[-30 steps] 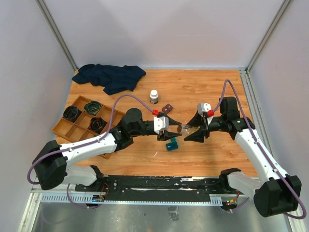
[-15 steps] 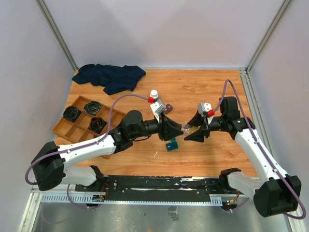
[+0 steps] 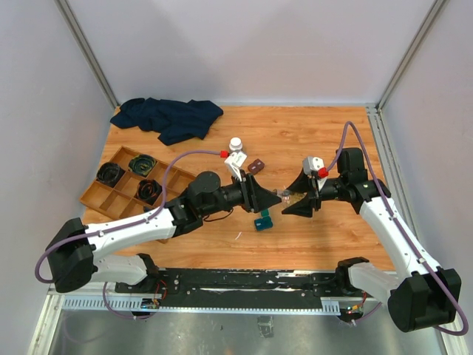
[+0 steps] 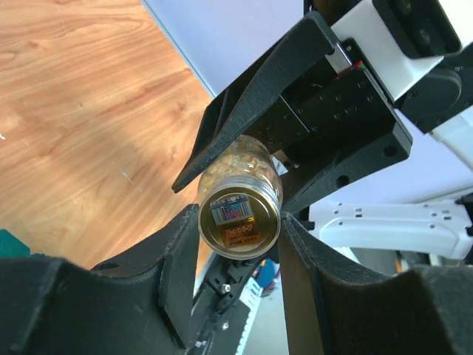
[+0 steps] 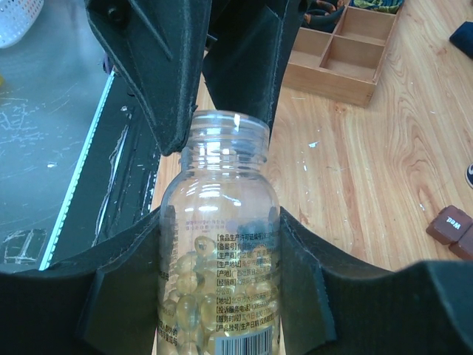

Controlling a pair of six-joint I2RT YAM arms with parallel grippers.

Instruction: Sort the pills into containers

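Note:
My left gripper is at the bottle and will next pull off it, swing outward and turn down. It will lower the gold-faced cap between the tray and the white-capped bottle, where the wood is bare.
A clear pill bottle (image 5: 218, 251) holding yellow softgel pills hangs roughly level above the table, between the two arms (image 3: 285, 196). My right gripper (image 5: 219, 222) is shut on its body. My left gripper (image 4: 238, 231) meets it head-on, fingers pressed on both sides of the bottle's gold-faced top (image 4: 240, 218), which carries a small sticker. The container, a small teal case (image 3: 262, 221), lies on the table just below the left gripper (image 3: 275, 197). I cannot tell whether its lid is open.
A wooden compartment tray (image 3: 111, 198) sits at the left with dark coiled items in it. A white-capped bottle (image 3: 235, 146) and a small brown case (image 3: 256, 166) stand behind the grippers. A dark cloth (image 3: 168, 118) lies at the back left.
The left gripper has stayed on the bottle's top and rolled its wrist around it. The right arm and bottle have stayed put.

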